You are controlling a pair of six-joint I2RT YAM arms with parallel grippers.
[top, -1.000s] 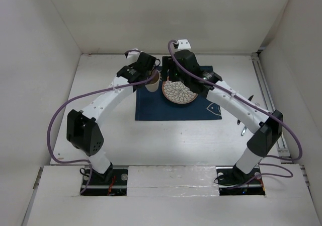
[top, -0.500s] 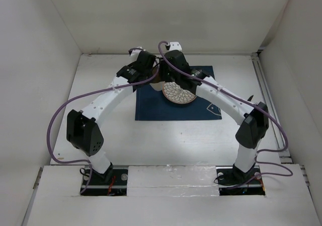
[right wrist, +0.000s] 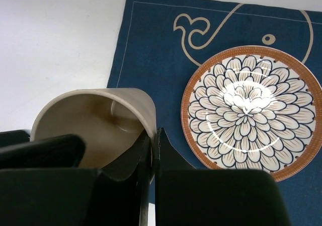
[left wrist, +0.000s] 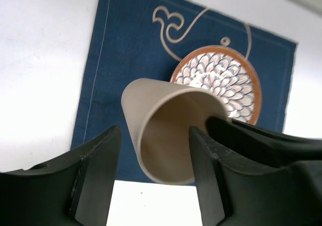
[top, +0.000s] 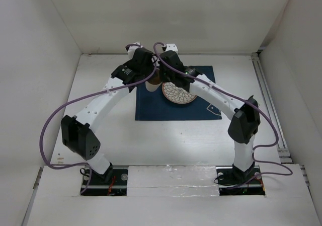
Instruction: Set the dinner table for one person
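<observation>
The right gripper carries the beige cup outward past the plate next, then lowers it onto the placemat's far corner on the bar side (top: 205, 73), which is empty.
A beige cup (right wrist: 95, 120) hangs tilted over the left edge of the navy placemat (top: 176, 109), which lies on the white dinner table (top: 181, 135). My right gripper (right wrist: 153, 138) is shut on the cup's rim, one finger inside and one outside. My left gripper (left wrist: 153, 135) stands open around the near wall of the cup (left wrist: 161, 130), its fingers (left wrist: 98, 175) apart from it. A flower-patterned plate (top: 179, 92) with a brown rim sits on the placemat just right of the cup. In the top view both wrists meet over the placemat's far left corner and mostly hide the cup.
White walls close the table in at the back and both sides. A metal rail (top: 265, 100) runs along the right edge. The right arm's elbow (top: 244, 120) hangs over the table to the right of the placemat.
My right gripper moved left and shut on the cup's rim. My left gripper opened and let go of the cup.
</observation>
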